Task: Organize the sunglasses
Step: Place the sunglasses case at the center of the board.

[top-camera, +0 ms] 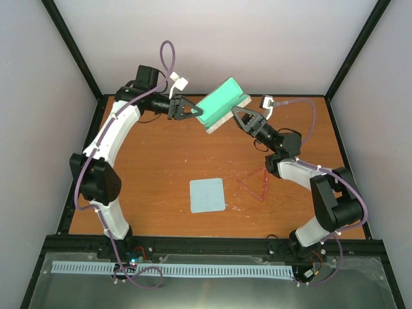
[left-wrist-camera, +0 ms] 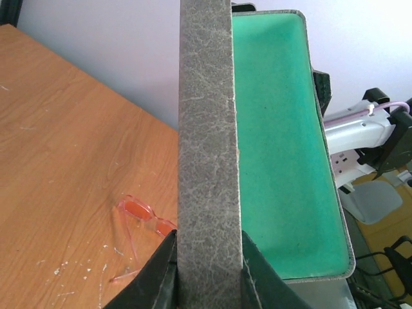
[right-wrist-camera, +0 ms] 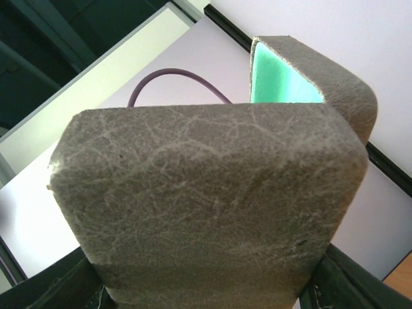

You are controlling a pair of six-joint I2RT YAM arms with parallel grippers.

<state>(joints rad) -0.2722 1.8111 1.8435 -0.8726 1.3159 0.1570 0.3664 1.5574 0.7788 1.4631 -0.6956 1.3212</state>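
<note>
The left gripper moves down next, tilts the open case level on the bare wood beyond the blue cloth and releases, since that wood lies clear below it.
The grey case with teal lining is held open above the back of the table between both grippers. My left gripper is shut on the case's grey edge, and the teal lining shows beside it. My right gripper grips the other half of the case, which fills the right wrist view; its fingers sit at the case's sides. The sunglasses, thin translucent red frames with arms unfolded, lie on the table right of centre. They also show in the left wrist view.
A light blue square cloth lies flat on the wooden table near the front centre, left of the sunglasses. Black frame posts and white walls enclose the table.
</note>
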